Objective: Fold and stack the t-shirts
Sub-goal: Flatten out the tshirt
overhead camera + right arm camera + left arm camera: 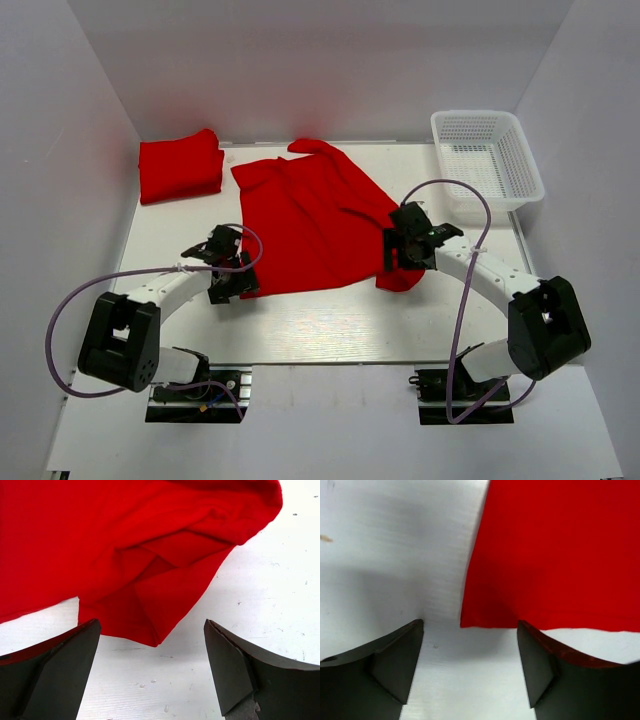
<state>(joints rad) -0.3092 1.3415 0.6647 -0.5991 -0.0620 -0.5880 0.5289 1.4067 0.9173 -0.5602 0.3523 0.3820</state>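
Note:
The bunched corner's outer edge (416,276) (192,598) lies ahead of my open fingers, so I need to lower my right gripper toward the right in the wrist view onto it and close.
A red t-shirt (310,215) lies spread flat on the white table, one sleeve at the back. A second red t-shirt (180,166) lies folded at the back left. My left gripper (232,283) is open and empty just off the spread shirt's near left corner (470,622). My right gripper (392,258) is open and empty over the shirt's bunched near right corner (150,610), which lies between and ahead of its fingers.
A white mesh basket (488,160) stands at the back right. White walls close in the table on the left, back and right. Purple cables loop beside both arms.

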